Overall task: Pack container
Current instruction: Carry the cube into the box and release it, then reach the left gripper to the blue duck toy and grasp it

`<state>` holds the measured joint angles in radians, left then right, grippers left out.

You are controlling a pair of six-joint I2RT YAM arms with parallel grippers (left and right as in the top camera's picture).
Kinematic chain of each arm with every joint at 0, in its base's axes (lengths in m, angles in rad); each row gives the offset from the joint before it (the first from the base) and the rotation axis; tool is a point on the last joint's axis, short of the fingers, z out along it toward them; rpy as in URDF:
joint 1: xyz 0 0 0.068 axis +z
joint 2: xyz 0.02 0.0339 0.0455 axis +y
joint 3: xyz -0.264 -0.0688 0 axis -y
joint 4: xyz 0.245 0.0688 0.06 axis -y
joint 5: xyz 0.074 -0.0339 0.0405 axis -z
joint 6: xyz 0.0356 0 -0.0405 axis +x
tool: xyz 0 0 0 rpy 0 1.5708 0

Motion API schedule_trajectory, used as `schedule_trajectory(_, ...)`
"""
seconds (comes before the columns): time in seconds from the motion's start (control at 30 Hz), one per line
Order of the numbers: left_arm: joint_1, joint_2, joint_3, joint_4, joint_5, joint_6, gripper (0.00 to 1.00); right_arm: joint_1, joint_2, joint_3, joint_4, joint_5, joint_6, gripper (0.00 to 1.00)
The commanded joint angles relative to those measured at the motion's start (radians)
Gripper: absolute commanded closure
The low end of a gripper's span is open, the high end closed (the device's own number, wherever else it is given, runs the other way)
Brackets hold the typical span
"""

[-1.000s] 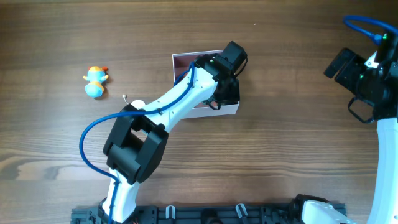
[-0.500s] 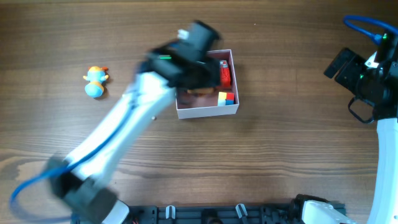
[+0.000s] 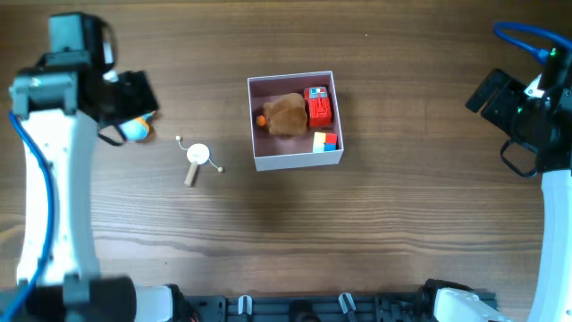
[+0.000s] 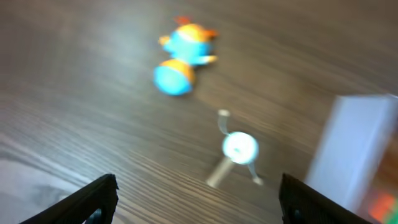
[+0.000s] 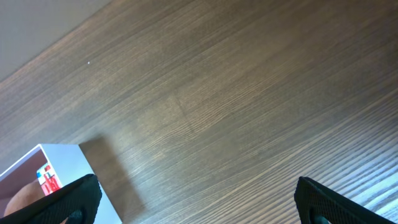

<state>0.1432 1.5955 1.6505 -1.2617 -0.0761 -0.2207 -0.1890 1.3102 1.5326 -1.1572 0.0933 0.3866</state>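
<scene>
The rounded blue end (image 3: 136, 131) (image 4: 173, 79) of the duck toy is closest to the open fingers. My left gripper will go down onto that end next.
The container (image 3: 299, 161), a white-walled square box with a pale pink inside, sits mid-table. It holds a brown plush (image 3: 284, 114), a red block toy (image 3: 318, 105) and a small coloured cube (image 3: 325, 140). My left gripper (image 3: 134, 107) is open and empty at the far left, over a blue and orange duck toy (image 3: 137, 131). The left wrist view shows the duck (image 4: 183, 53), a small white toy on a wooden stick (image 4: 239, 149) and the container wall (image 4: 351, 149) ahead of the open jaws (image 4: 199, 205). My right gripper (image 3: 487, 94) is open and empty at the far right.
The white stick toy (image 3: 197, 157) lies on the wood between the duck and the container. The right wrist view shows bare wood between the open jaws (image 5: 199, 205) and a corner of the container (image 5: 65, 168) at lower left.
My left arm has swung fast from over the container to the far left, above the duck. The container's contents are now uncovered. The right arm has not moved.
</scene>
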Motion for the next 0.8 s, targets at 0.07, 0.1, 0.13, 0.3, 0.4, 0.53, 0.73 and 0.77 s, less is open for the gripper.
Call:
schedule_trajectory(0.07,0.096,0.218,-0.043,0.034,0.057,0.034,0.23,-0.001,0.010,0.012,0.001,-0.009,-0.018,0.00)
schedule_trajectory(0.1,0.097,0.247,-0.043,0.048,0.056,0.035,0.24,-0.001,0.010,0.012,0.001,-0.009,-0.018,0.00)
schedule_trajectory(0.13,0.097,0.269,-0.043,0.060,0.056,0.035,0.23,-0.001,0.010,0.012,0.001,-0.009,-0.018,0.00)
schedule_trajectory(0.3,0.097,0.385,-0.043,0.142,0.056,0.069,0.22,-0.001,0.010,0.012,0.001,-0.009,-0.018,0.00)
schedule_trajectory(0.4,0.097,0.425,-0.043,0.180,0.052,0.095,0.21,-0.001,0.010,0.012,0.001,-0.009,-0.018,0.00)
schedule_trajectory(0.53,0.097,0.450,-0.047,0.188,0.053,0.094,0.21,-0.001,0.010,0.012,0.001,-0.009,-0.018,0.00)
schedule_trajectory(0.73,0.097,0.454,-0.123,0.250,0.048,0.114,0.21,-0.001,0.010,0.012,0.001,-0.009,-0.017,0.00)
schedule_trajectory(0.77,0.097,0.454,-0.132,0.261,0.048,0.114,0.21,-0.001,0.010,0.012,0.001,-0.009,-0.018,0.00)
